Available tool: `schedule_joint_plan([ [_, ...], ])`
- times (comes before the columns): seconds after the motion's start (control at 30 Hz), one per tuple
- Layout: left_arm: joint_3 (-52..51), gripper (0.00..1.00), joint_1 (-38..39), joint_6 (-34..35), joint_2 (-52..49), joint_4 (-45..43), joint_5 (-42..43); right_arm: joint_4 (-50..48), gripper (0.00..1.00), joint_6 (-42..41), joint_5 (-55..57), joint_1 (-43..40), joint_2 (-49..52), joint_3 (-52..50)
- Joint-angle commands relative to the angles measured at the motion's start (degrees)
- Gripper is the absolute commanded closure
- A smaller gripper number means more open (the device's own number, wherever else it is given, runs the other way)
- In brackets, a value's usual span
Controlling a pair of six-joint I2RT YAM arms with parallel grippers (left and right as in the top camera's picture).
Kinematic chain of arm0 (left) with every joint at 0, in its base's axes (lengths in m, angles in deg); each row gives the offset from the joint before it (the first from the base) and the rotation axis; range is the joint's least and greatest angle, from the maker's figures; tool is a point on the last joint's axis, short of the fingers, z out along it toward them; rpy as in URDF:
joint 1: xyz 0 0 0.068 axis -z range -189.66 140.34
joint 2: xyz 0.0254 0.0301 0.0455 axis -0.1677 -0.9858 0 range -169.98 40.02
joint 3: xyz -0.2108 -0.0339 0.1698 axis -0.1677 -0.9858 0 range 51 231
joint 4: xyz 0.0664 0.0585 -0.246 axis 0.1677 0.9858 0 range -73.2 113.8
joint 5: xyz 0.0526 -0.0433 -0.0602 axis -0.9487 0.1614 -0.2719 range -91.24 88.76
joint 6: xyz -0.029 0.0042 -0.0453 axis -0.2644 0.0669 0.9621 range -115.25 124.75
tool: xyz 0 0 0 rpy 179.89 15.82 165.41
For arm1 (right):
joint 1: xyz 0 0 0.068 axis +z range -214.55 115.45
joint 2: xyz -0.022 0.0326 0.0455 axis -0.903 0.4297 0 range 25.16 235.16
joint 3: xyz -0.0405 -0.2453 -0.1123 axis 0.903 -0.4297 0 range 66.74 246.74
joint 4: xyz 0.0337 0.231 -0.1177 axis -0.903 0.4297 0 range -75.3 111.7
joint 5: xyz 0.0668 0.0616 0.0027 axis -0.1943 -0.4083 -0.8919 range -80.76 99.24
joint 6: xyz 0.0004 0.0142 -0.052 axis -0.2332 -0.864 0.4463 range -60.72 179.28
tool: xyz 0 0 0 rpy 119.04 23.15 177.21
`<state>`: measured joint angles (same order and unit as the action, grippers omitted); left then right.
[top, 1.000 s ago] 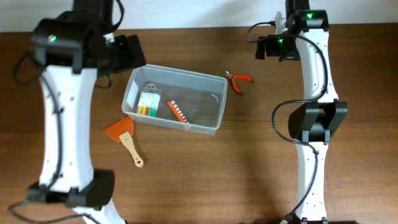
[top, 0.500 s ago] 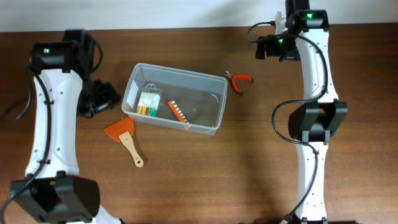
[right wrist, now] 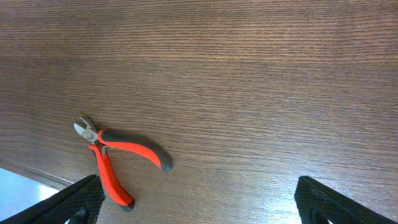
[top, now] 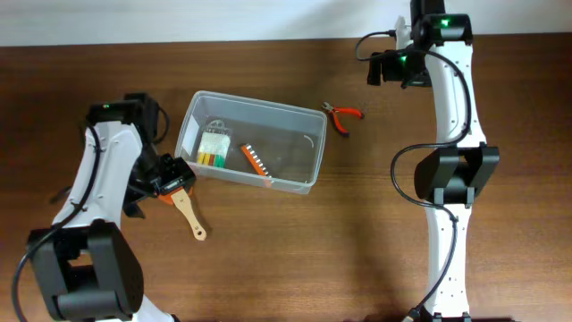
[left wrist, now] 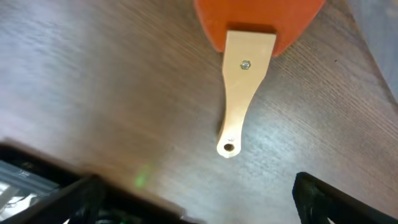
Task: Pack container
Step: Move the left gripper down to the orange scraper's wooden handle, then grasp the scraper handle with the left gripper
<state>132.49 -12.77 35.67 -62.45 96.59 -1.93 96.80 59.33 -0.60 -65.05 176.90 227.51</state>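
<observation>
The scraper's handle is below and between my open fingers. My left gripper should move down onto the narrowing neck of the scraper's wooden handle (top: 189,215), close to the orange blade (top: 168,196).
The clear container (top: 189,121) sits mid-table and holds a yellow-and-white packet (top: 212,148), an orange-handled tool (top: 256,160) and thin wire pieces. An orange scraper with a wooden handle (top: 189,212) lies just off its front left corner and shows in the left wrist view (left wrist: 244,74). My left gripper (top: 165,178) is open and empty, above the scraper's wooden handle. Red-handled pliers (top: 343,114) lie right of the container and show in the right wrist view (right wrist: 118,158). My right gripper (top: 391,68) is open and empty at the back right, apart from the pliers.
The brown wooden table (top: 295,259) runs under everything. A white wall edge lies along the back. The right arm's base (top: 458,174) stands right of the container.
My left arm has swung from behind the container's left end forward and down, and its gripper now sits over the scraper. The right arm, container and pliers have not moved.
</observation>
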Motion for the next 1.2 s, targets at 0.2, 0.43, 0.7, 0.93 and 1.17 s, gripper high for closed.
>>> schedule_joint_plan([
  [0.2,-7.9,0.01,0.1,-0.8,1.6,-6.5,6.0,0.0,0.01,0.1,-0.5,0.1,-0.3,1.1],
  [0.43,-12.0,0.0,0.1,-0.3,1.6,-11.9,6.0,0.0,0.01,0.1,-0.5,0.1,-0.3,1.1],
  [0.7,-12.4,0.0,0.1,-0.2,1.6,-17.3,5.9,0.0,0.01,0.1,-0.5,0.1,-0.3,1.1],
  [0.93,-17.1,0.0,0.1,-1.2,1.6,-20.7,5.9,0.0,0.01,0.1,-0.5,0.1,-0.3,1.1],
  [1.17,-21.3,0.02,0.1,-1.2,1.6,-24.5,6.1,0.0,0.01,0.1,-0.5,0.1,-0.3,1.1],
])
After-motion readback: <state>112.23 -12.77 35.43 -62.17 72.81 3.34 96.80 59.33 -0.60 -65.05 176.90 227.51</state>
